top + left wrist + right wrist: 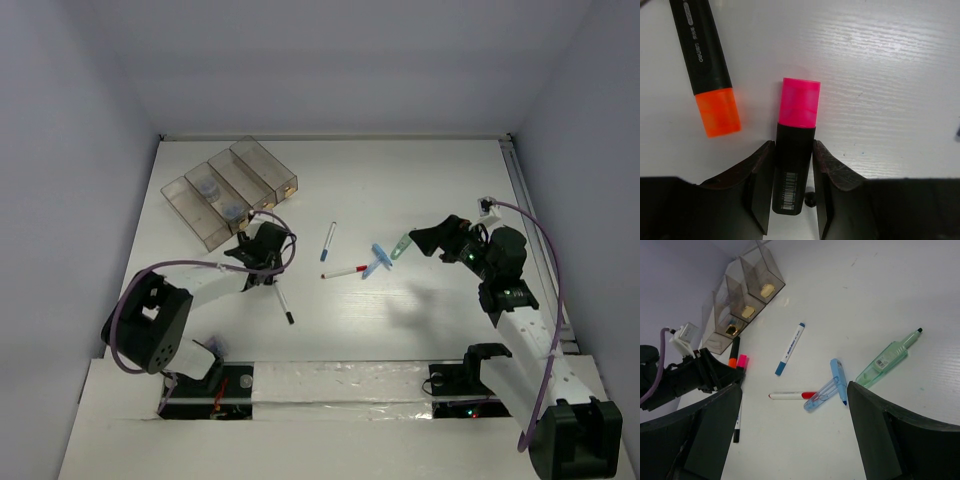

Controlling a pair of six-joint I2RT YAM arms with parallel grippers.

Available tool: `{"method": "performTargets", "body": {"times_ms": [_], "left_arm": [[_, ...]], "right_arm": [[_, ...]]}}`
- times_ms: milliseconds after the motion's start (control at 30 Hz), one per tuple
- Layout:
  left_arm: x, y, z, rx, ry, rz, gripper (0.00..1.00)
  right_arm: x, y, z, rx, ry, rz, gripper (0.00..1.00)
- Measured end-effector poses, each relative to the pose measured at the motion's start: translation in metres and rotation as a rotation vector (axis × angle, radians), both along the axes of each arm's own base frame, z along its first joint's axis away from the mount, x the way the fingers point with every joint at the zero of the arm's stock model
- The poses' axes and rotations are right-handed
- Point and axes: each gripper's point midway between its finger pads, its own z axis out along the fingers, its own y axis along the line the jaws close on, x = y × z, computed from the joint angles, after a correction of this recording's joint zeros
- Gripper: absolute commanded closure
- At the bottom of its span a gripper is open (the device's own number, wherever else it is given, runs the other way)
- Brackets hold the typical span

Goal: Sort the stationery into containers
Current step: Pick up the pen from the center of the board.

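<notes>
My left gripper will move up and to the left in the top view, over the end bin beside the round clear tubs, and let go of the pink-ended highlighter, because that bin is empty.
My left gripper [262, 245] lies low on the table, its jaws shut on the black body of a pink-ended highlighter [797, 130] that lies flat. An orange-ended highlighter [705, 55] lies just left of it. The four joined smoky-brown bins [265, 165] stand behind it at the back left, with two grey-blue rolls [207, 187] inside. My right gripper [794, 384] is open and empty above the table. Below it lie a red-tipped pen [790, 395], a blue-tipped pen [790, 349], two blue pen-shaped things and a pale-green one [887, 358].
A black-tipped white pen [284, 303] lies on the table just in front of my left gripper. The left arm's purple cable [125, 310] loops beside its base. White walls close in the table at the back and both sides.
</notes>
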Motion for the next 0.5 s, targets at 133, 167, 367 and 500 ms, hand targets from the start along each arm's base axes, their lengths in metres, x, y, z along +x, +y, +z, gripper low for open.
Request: {"method": "performTargets", "body": {"times_ms": [133,167,367,500], "left_arm": [[0.014,-0.002,0.021,0.017,-0.039,0.009,0.88],[0.021,-0.004,0.032,0.015,-0.063,0.011,0.88],[0.072,-0.017,0.147,-0.096,-0.334,0.068,0.81],[0.107,0.014,0.204,-0.171,-0.476,0.182,0.82]], "right_arm": [[0.000,0.000,0.000,0.000,0.000,0.000,0.08],[0.000,0.000,0.000,0.000,0.000,0.000,0.08],[0.000,0.003,-0.003,0.000,0.009,0.011,0.08],[0.000,0.005,-0.009,0.000,0.033,0.023,0.07]]}}
